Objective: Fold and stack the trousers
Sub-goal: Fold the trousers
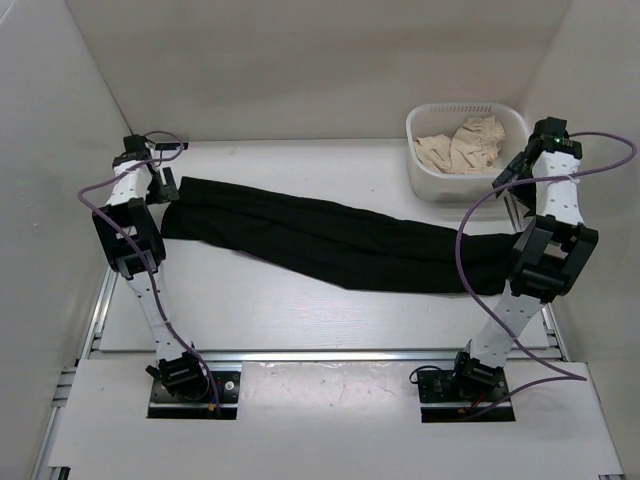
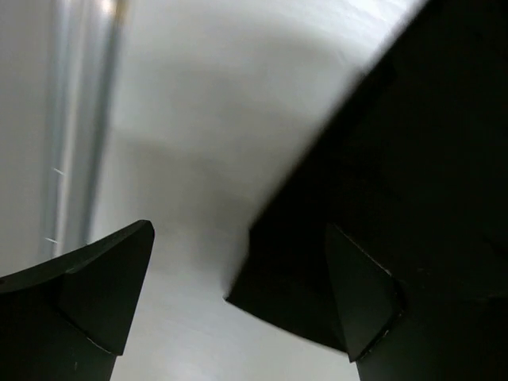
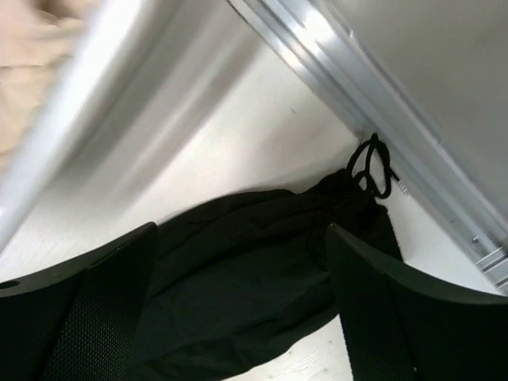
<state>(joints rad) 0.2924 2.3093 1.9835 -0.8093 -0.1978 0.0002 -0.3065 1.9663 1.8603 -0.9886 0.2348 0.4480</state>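
Next, my left gripper moves down and to its right in the top view toward the trousers' end (image 1: 177,215) (image 2: 284,290), because one finger stands off the trousers.
The black trousers (image 1: 330,240) lie stretched across the table from far left to right, folded lengthwise. My left gripper (image 1: 160,183) hovers over their left end, open, with nothing between its fingers. In the left wrist view the trousers' corner (image 2: 333,238) lies on the table just under the open gripper (image 2: 238,302). My right gripper (image 1: 512,185) is above the right end, open too. The right wrist view shows the waist end (image 3: 262,262) with its drawstring (image 3: 371,167) lying below the open gripper (image 3: 242,305).
A white basket (image 1: 425,170) holding beige cloth (image 1: 462,145) stands at the back right, close to my right arm. Metal rails (image 3: 381,103) run along the table's sides. White walls enclose the table on three sides.
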